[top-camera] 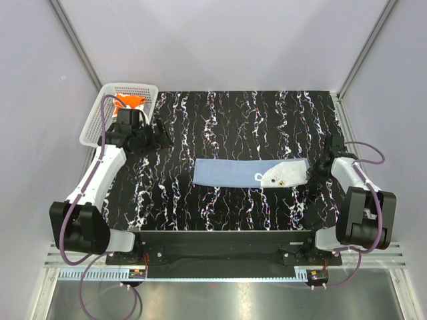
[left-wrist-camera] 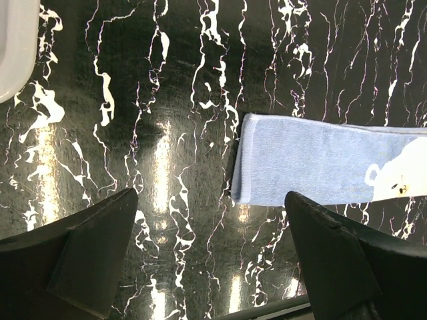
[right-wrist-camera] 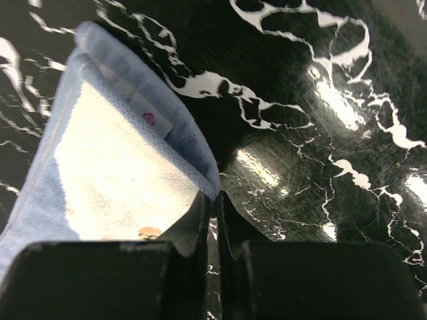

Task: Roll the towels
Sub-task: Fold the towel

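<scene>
My right gripper should next lift over the towel to the left in the top view and release at the towel's plain end (top-camera: 199, 173), as it still lies outstretched.
A light blue towel (top-camera: 243, 173) lies folded into a long strip across the middle of the black marbled table, with a white print at its right end. My right gripper (top-camera: 311, 175) is at that end, its jaws pinched on the towel's edge (right-wrist-camera: 193, 163) and lifting it slightly; the closed gripper (right-wrist-camera: 215, 200) shows in the right wrist view. An orange towel (top-camera: 131, 101) sits in the basket at the far left. My left gripper (top-camera: 160, 135) hovers beside the basket, wide open (left-wrist-camera: 210, 200) and holding nothing. The blue towel's left end (left-wrist-camera: 313, 160) lies just beyond it.
A white mesh basket (top-camera: 95, 127) stands at the table's far left corner; its rim (left-wrist-camera: 13, 47) shows in the left wrist view. Grey walls and metal frame posts enclose the table on three sides.
</scene>
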Available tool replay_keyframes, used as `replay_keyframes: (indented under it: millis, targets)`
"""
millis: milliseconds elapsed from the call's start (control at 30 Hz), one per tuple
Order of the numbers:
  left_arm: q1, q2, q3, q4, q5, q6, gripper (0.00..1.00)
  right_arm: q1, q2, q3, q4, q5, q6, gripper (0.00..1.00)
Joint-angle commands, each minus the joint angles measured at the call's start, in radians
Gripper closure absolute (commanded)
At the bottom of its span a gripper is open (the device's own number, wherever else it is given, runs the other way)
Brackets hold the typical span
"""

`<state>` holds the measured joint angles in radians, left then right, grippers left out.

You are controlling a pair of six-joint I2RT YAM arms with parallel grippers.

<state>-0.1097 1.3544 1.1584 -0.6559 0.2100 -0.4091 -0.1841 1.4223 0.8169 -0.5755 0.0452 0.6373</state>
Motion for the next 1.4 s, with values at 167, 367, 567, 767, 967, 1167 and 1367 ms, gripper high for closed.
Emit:
replay_keyframes:
  millis: [167, 367, 567, 767, 967, 1167, 1367]
  targets:
    - [0.005, -0.021, 0.032, 0.024, -0.004, 0.020, 0.02, 0.061, -0.034, 0.126, -0.043, -0.007, -0.068, 1.00]
    - [0.007, -0.018, 0.038, 0.013, -0.020, 0.020, 0.03, 0.276, -0.003, 0.260, -0.107, 0.047, -0.042, 1.00]
    - [0.008, -0.018, 0.040, 0.006, -0.032, 0.020, 0.04, 0.414, 0.058, 0.404, -0.152, 0.067, -0.014, 1.00]
    - [0.013, -0.018, 0.044, 0.002, -0.035, 0.018, 0.04, 0.577, 0.145, 0.536, -0.181, 0.070, 0.013, 1.00]
    - [0.019, -0.017, 0.046, 0.001, -0.032, 0.018, 0.04, 0.719, 0.231, 0.643, -0.190, 0.079, 0.044, 1.00]
    - [0.025, -0.014, 0.046, -0.001, -0.029, 0.016, 0.04, 0.830, 0.317, 0.734, -0.185, 0.090, 0.073, 1.00]
    - [0.030, -0.011, 0.046, -0.002, -0.027, 0.016, 0.04, 0.908, 0.418, 0.827, -0.196, 0.096, 0.090, 1.00]
